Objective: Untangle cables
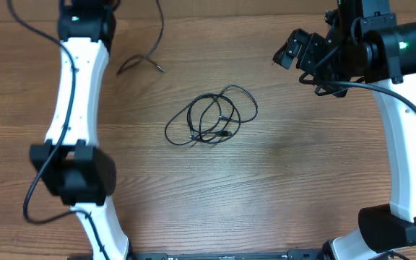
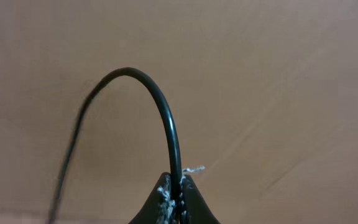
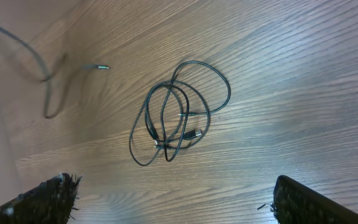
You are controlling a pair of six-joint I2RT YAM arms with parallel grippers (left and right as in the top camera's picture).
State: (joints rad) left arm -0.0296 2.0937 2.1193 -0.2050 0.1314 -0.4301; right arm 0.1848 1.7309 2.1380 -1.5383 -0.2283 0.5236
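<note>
The black cable should next go down and to the left in the overhead view to the bare tabletop with my left gripper, which will release it there, clear of the bundle.
A tangled bundle of thin black cables (image 1: 211, 115) lies in loops at the table's middle; it also shows in the right wrist view (image 3: 176, 112). A separate cable strand (image 1: 146, 61) runs from the top edge a short way down between the left arm and the bundle, with its plug end (image 3: 101, 66) free. My left gripper (image 2: 178, 190) is shut on a black cable (image 2: 135, 73) that arcs up and away from its fingers. The left fingers are past the top edge of the overhead view. My right gripper (image 1: 289, 50) is open and empty, raised to the far right of the bundle.
The wooden table (image 1: 280, 188) carries nothing else. The white left arm (image 1: 78, 94) stretches along the left side, the white right arm (image 1: 410, 137) along the right. Thicker black arm wires hang beside both.
</note>
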